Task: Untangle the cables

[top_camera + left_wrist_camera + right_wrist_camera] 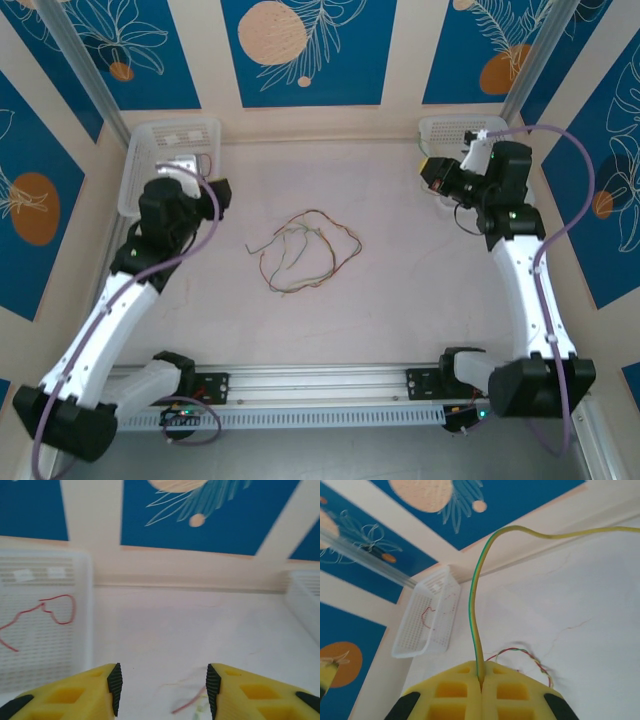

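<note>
The right gripper swings outward over the nearby basket next, tilts the fingers down and lets go of the yellow-green cable, since that basket lies outward and below them.
A loose tangle of thin cables (303, 250), red, green and pale, lies in the middle of the table. My right gripper (481, 677) is shut on a yellow-green cable (476, 580) that rises from its jaws and arcs off to the right. It hangs near the back right basket (455, 128), with the tangle (530, 657) off to its left. My left gripper (164, 689) is open and holds nothing; a red cable end (187, 705) lies on the table beneath it. It hovers beside the left basket (30, 630), where a red cable (55, 610) rests.
White perforated baskets stand at the back left corner (165, 135) and the back right corner. A patterned wall closes the back and sides. The purple arm cable (560, 150) loops out on the right side.
</note>
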Controlling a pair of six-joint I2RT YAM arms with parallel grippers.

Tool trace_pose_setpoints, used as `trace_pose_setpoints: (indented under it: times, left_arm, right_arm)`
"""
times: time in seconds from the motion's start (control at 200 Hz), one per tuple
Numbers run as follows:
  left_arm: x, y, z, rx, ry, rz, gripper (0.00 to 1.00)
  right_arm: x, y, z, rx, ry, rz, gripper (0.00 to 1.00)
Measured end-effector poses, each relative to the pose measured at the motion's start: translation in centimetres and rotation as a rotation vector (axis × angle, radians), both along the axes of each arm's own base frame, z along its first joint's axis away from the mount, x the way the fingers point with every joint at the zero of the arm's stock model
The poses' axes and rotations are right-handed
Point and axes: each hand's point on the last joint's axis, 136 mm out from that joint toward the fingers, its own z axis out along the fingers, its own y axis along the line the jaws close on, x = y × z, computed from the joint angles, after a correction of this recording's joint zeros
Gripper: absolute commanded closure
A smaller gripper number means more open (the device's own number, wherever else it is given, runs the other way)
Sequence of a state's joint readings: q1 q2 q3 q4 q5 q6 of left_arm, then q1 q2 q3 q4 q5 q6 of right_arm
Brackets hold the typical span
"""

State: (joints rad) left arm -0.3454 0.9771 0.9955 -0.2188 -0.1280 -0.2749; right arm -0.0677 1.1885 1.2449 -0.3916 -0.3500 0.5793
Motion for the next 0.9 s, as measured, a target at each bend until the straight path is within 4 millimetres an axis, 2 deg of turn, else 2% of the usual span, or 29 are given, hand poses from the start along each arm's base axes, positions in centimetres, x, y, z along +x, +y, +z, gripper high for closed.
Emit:
trace_pose_setpoints:
  times: [0.115,0.205,0.31,0.415,0.56,0.75,0.9]
  left_arm:
    - [-2.0,-3.2,-1.5,-0.004,0.006,-0.105,0.53]
    - [-3.3,-6.2,-3.6,0.021,0.033,-0.212,0.52]
    - [-4.4,-8.9,-5.9,0.042,0.058,-0.307,0.52]
    - [-4.5,-11.1,-7.5,0.053,0.083,-0.364,0.53]
    - [-4.8,-14.2,-9.1,0.078,0.1,-0.439,0.51]
    - [-5.7,-16.0,-8.9,0.094,0.067,-0.494,0.49]
    - [-5.8,-15.5,-8.0,0.102,0.03,-0.475,0.49]
  right_arm:
    - [2.0,-2.3,-0.6,-0.008,0.061,-0.056,1.0]
    - [3.8,-4.3,-0.8,-0.034,0.103,-0.091,1.0]
    - [6.5,-6.7,-1.7,-0.066,0.154,-0.124,1.0]
    - [9.4,-8.9,-3.9,-0.1,0.216,-0.133,1.0]
    - [12.7,-11.7,-8.1,-0.131,0.3,-0.131,1.0]
    - [16.6,-15.7,-12.2,-0.162,0.363,-0.159,0.96]
    - [18.7,-18.5,-14.5,-0.256,0.397,-0.216,0.9]
